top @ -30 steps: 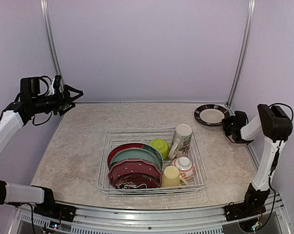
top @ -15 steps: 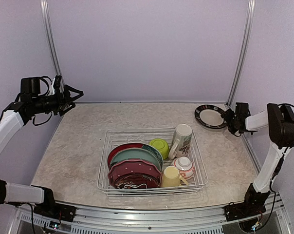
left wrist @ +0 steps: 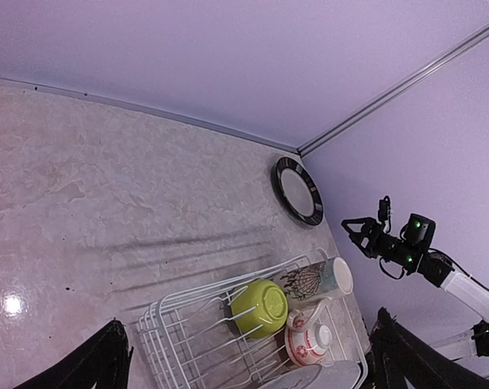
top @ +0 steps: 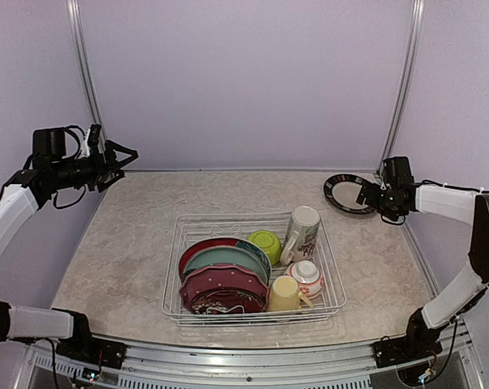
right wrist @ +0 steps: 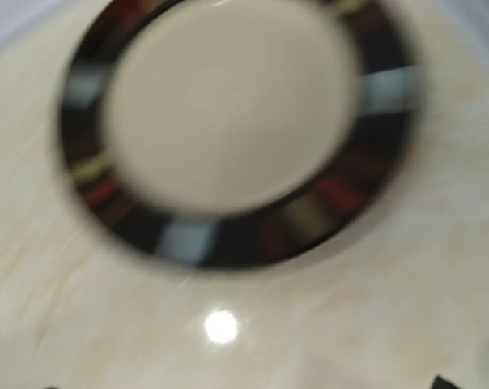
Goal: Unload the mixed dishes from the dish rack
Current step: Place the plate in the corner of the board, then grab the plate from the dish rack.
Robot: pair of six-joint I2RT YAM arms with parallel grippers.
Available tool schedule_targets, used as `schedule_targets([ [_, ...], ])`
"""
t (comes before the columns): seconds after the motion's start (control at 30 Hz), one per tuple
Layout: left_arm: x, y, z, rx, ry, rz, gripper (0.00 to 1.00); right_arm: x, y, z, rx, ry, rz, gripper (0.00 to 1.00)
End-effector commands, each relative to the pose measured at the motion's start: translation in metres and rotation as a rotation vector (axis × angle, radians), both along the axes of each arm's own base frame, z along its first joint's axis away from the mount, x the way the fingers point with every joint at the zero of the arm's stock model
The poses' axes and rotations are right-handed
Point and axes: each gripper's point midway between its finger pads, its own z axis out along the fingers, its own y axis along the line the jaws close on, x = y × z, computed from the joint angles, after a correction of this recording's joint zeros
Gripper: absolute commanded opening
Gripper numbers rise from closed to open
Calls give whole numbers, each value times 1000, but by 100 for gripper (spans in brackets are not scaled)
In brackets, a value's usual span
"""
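Note:
The red-and-teal plate is to the left of my right gripper in the top view, so my right gripper needs to swing onto the red-and-teal plate's rim (top: 247, 241) by the lime-green bowl next.
The dish rack (top: 176, 267) stands mid-table. In it are a red-and-teal plate (top: 204, 246), a teal-green plate (top: 228, 261), a pink dotted plate (top: 220, 281) and a dark red plate (top: 222, 303). Beside them are a lime-green bowl (top: 265, 245), a tall cream mug (top: 303, 233), a white-and-red bowl (top: 307, 277) and a pale yellow mug (top: 285, 294). A black-rimmed plate (top: 344, 193) (right wrist: 228, 121) lies flat on the table at the back right. My right gripper (top: 363, 195) hangs open and empty just over its right edge. My left gripper (top: 125, 156) is open, high at the far left.
Purple walls close the back and both sides, with metal posts (top: 402, 89) in the back corners. The black-rimmed plate lies close to the right post and the wall. Marbled tabletop (top: 131, 243) surrounds the rack.
My right gripper has opened, and its arm has stretched out and swung back over the black-rimmed plate, which stays on the table. The left arm has not moved.

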Motion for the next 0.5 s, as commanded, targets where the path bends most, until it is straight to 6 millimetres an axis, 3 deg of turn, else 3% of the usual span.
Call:
schedule_targets([
  [0.0, -3, -7, 2, 26, -21, -10, 99, -17, 63, 27, -127, -15, 315, 96],
  [0.1, -7, -18, 1, 22, -12, -43, 99, -29, 94, 55, -167, -80, 420, 96],
  [0.2, -13, -29, 5, 7, -2, -85, 99, -42, 104, 78, -164, -124, 450, 98],
  [0.33, -20, -38, 8, -1, -14, -117, 99, -51, 115, 93, -145, -108, 488, 100],
  [0.37, -20, -38, 8, 4, -21, -113, 99, -53, 125, 98, -146, -112, 519, 100],
  [0.47, -15, -33, 3, 15, 4, -82, 99, -66, 186, 122, -133, -188, 718, 100],
])
